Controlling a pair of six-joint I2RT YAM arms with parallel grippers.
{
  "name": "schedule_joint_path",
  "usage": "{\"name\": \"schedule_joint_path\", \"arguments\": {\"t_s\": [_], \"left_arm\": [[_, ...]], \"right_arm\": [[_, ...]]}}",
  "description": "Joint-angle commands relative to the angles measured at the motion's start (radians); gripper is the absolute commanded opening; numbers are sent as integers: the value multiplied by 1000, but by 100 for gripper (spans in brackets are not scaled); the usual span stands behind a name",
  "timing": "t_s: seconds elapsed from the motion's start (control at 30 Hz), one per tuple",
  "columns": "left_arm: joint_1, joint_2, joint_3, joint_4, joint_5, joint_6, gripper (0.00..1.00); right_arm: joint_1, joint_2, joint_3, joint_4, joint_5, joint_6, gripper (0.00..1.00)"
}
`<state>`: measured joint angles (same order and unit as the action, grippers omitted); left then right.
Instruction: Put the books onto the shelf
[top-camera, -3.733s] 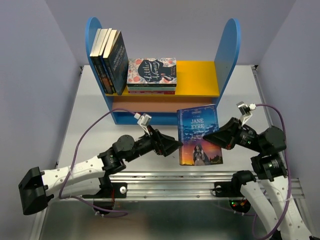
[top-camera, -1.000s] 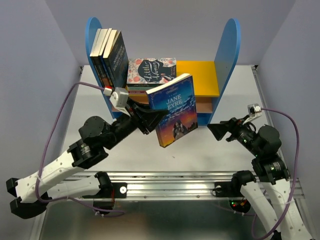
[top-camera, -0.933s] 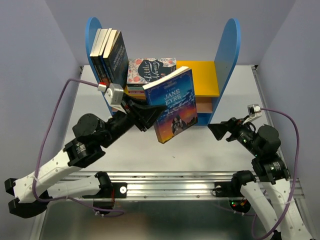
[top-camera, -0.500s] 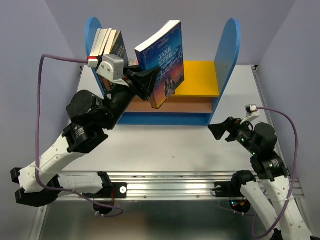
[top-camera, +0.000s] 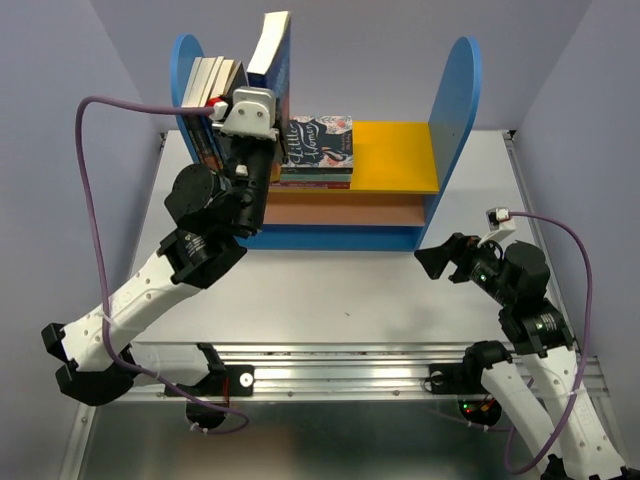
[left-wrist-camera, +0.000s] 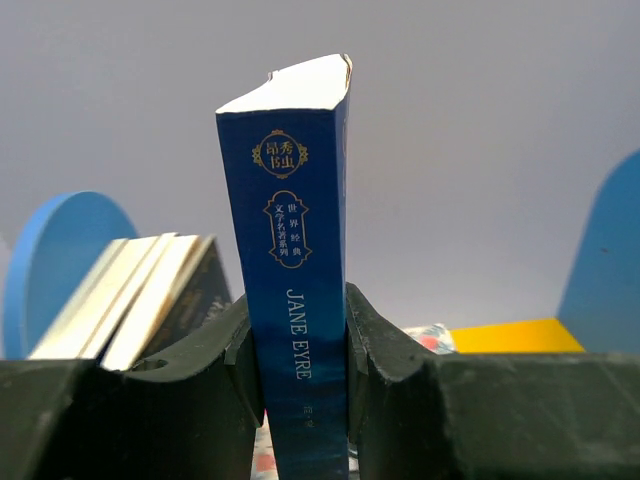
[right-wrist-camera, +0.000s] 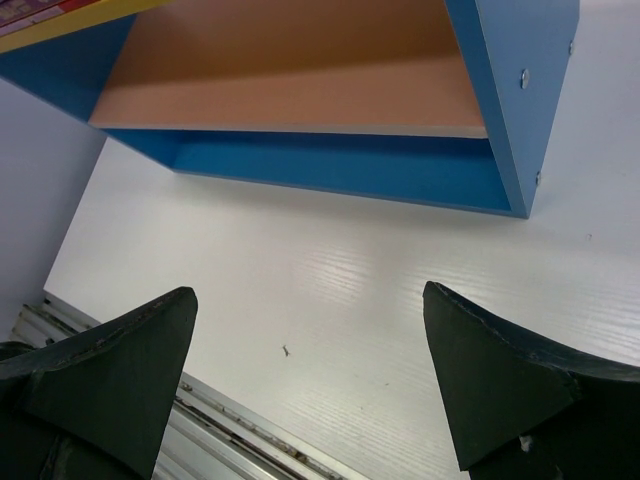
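I will lower Jane Eyre with my left gripper toward the left in the top view, beside the innermost leaning book (left-wrist-camera: 203, 292), and let go of it, because it is still held too high and to the right of that row of books.
My left gripper (top-camera: 271, 138) (left-wrist-camera: 297, 318) is shut on the blue Jane Eyre book (top-camera: 276, 55) (left-wrist-camera: 298, 250). It holds the book upright, spine toward the wrist camera, above the left part of the shelf (top-camera: 455, 90). Just left of it, several books (top-camera: 212, 92) (left-wrist-camera: 140, 300) stand leaning against the shelf's left blue panel (left-wrist-camera: 60, 250). My right gripper (top-camera: 432, 262) (right-wrist-camera: 308, 295) is open and empty, low over the table in front of the shelf's right end (right-wrist-camera: 520, 90).
A floral Little Women book (top-camera: 318, 140) lies flat on a small stack on the yellow upper board (top-camera: 395, 155). The pinkish-brown lower board (right-wrist-camera: 290, 70) holds nothing. A metal rail (top-camera: 400, 375) runs along the table's near edge.
My left arm has swung the Jane Eyre book up and left, turning it from tilted cover-up to upright beside the standing books. The right arm has moved lower and opened its gripper.
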<state>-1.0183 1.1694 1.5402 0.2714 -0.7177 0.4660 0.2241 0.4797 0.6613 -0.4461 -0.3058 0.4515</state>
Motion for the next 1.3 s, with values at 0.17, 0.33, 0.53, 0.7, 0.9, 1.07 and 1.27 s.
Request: {"name": "schedule_joint_path", "arguments": {"t_s": [0.17, 0.33, 0.53, 0.7, 0.9, 1.07, 1.27], "left_arm": [[283, -70, -48, 269, 129, -20, 0], [339, -47, -63, 261, 138, -27, 0], [371, -48, -107, 262, 147, -26, 0], [376, -63, -231, 347, 184, -18, 0], [376, -70, -363, 567, 169, 20, 0], [377, -89, -402, 644, 156, 30, 0], [377, -109, -499, 753, 184, 72, 0]], "right_arm": [[1, -7, 50, 1, 2, -11, 100], [1, -9, 61, -8, 5, -20, 100], [1, -13, 43, -6, 2, -19, 100], [1, -7, 41, -6, -13, -25, 100], [1, -10, 40, -6, -55, -37, 100], [1, -13, 31, -8, -70, -40, 100], [1, -3, 32, -2, -104, -47, 100]]}}
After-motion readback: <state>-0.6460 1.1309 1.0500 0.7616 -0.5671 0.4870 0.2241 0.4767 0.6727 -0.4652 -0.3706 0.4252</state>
